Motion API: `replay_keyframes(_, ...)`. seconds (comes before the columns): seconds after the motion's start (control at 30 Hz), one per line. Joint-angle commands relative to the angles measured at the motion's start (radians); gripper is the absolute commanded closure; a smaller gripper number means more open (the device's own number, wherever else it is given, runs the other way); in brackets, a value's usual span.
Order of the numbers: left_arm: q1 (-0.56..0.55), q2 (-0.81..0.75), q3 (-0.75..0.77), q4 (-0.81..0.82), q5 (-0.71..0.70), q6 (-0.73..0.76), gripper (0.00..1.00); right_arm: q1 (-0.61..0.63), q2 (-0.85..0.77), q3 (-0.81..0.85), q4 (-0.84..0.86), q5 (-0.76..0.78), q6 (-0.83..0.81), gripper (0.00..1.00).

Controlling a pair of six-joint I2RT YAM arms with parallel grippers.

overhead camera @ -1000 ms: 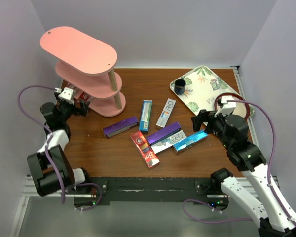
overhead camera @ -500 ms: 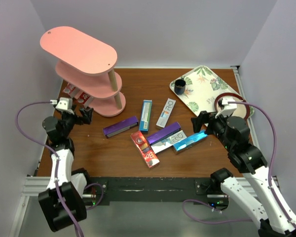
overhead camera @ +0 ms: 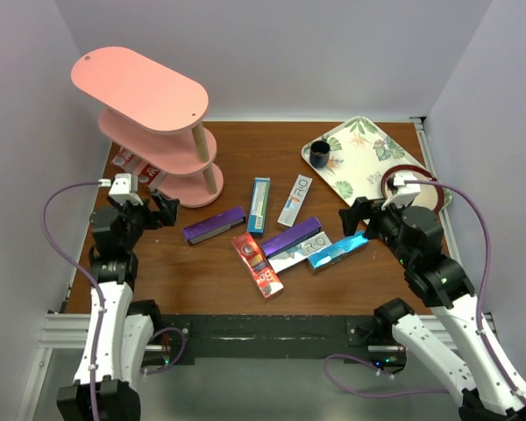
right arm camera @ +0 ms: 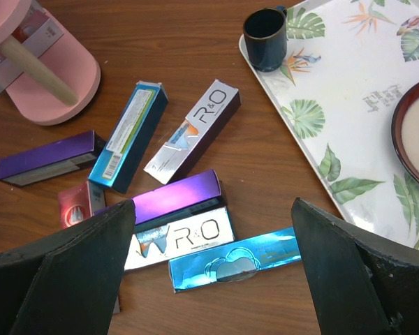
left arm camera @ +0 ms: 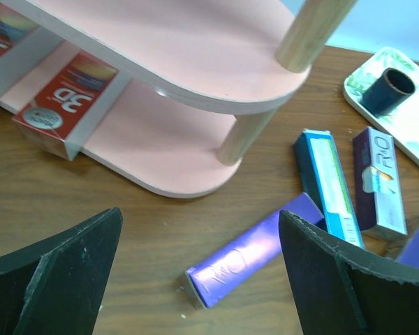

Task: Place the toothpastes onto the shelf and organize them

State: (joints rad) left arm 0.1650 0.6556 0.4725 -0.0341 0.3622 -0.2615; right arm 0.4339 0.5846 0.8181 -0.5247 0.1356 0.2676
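My right gripper will next move across the cartons, down and left in the top view, to the far end of the loose red toothpaste, which matches the ones on the shelf.
The pink shelf [overhead camera: 140, 88] stands at the far left, with red toothpastes [overhead camera: 136, 167] lying on its bottom tier [left arm camera: 174, 150]. My left gripper [overhead camera: 162, 210] is open and empty beside the shelf, above a purple carton [left arm camera: 255, 251]. Several more toothpastes lie loose mid-table: a teal one [overhead camera: 259, 204], a silver one [overhead camera: 294, 200], a red one [overhead camera: 257, 265] and a purple one [overhead camera: 291, 238]. My right gripper [overhead camera: 355, 217] hangs open and empty over a shiny blue carton [right arm camera: 234, 264] and a silver-white carton [right arm camera: 181, 241].
A leaf-patterned tray [overhead camera: 368, 145] sits at the far right with a dark cup [overhead camera: 320, 155] and a brown-rimmed bowl [right arm camera: 415, 132] on it. White walls close in the table on the left, back and right.
My left arm has drawn back from the shelf's bottom tier and swung right toward the purple carton, still open. The right arm has not moved.
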Motion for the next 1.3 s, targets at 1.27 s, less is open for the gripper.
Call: replay_keyframes(1.27, -0.369, -0.277, 0.04, -0.25, -0.359, -0.128, 0.0, 0.486, 0.897, 0.344, -0.024, -0.111, 0.053, 0.02)
